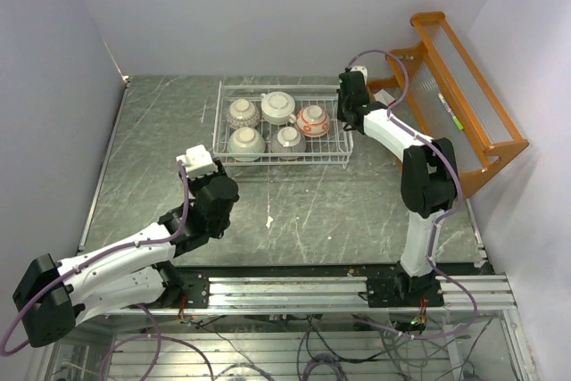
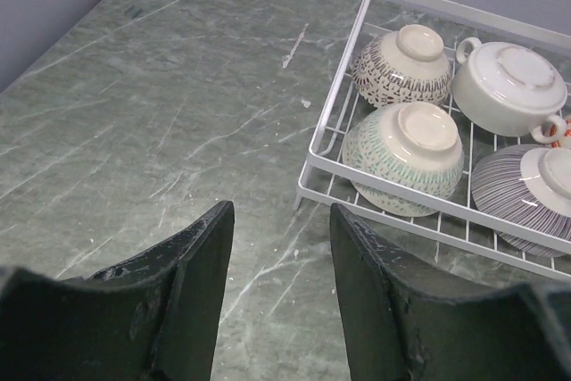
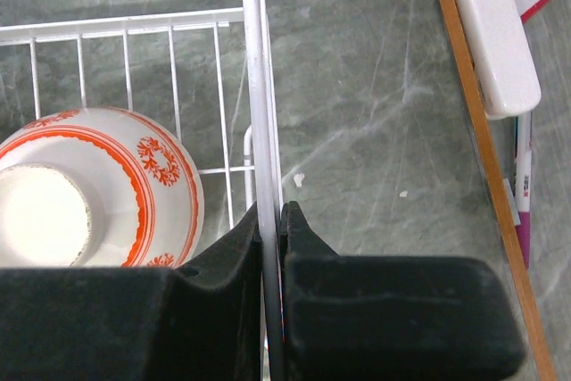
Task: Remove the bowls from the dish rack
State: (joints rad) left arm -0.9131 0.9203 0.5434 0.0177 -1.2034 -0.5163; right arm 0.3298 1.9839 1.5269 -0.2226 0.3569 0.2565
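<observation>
The rack slides by its rim wire in my right gripper away from my base toward the back wall next, before the gripper opens.
The white wire dish rack sits at the back middle of the table with several upturned bowls in it: a dark-patterned one, a white one with a side handle, a red-marked one, a green-speckled one and a striped one. My right gripper is shut on the rack's right rim wire, beside the red-marked bowl. My left gripper is open and empty over the table, just short of the rack's near left corner.
An orange wooden shelf leans at the back right, holding a pen and a white block. Grey walls close the left and back sides. A white fleck lies on the green marbled tabletop.
</observation>
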